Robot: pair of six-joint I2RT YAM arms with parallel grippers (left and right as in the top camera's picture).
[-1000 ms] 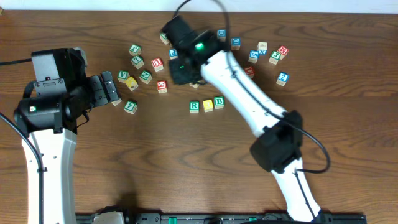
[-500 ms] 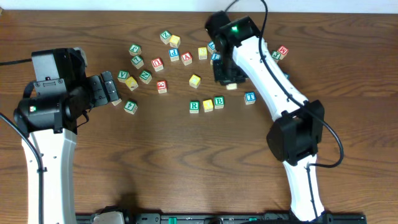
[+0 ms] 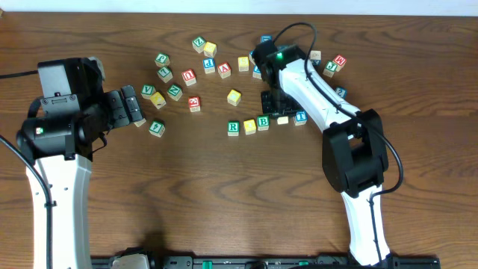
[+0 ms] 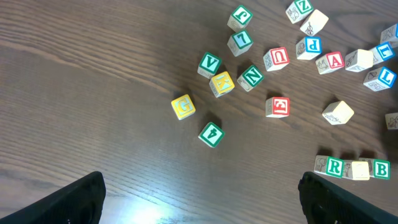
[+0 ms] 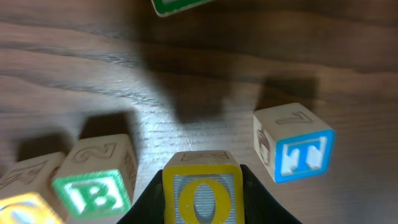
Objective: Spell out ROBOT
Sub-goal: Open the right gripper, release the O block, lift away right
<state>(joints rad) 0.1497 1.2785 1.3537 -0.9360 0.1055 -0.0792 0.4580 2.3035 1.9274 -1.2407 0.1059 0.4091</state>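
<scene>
The yellow O needs to stay in my right gripper until I lower that gripper in the gap between green B and blue T (image 3: pixel 282 122) (image 5: pixel 194 169), and then I can release the O.
A row of blocks lies mid-table: green R (image 3: pixel 233 128), a yellow block (image 3: pixel 249 126), green B (image 3: pixel 263 122). My right gripper (image 3: pixel 281 118) is shut on a yellow O block (image 5: pixel 202 194) and holds it between the green B block (image 5: pixel 93 186) and the blue T block (image 5: pixel 293 144), just right of B. The T block (image 3: pixel 300 117) sits right of the gap. My left gripper (image 4: pixel 199 199) is open and empty over bare wood at the left; the row also shows in the left wrist view, with R (image 4: pixel 334 166) and B (image 4: pixel 380 168).
Loose letter blocks are scattered behind the row: a plain yellow-white block (image 3: pixel 234 96), red E (image 3: pixel 194 104), green N (image 3: pixel 174 92), yellow G (image 4: pixel 183 106), green 4 (image 4: pixel 211 133), red A (image 3: pixel 224 69), and several more at the far right (image 3: pixel 334 64).
My right arm swung from the back-left block cluster to the right, then down to the row, now holding the O block between B and T. The T block now lies right of the row.
</scene>
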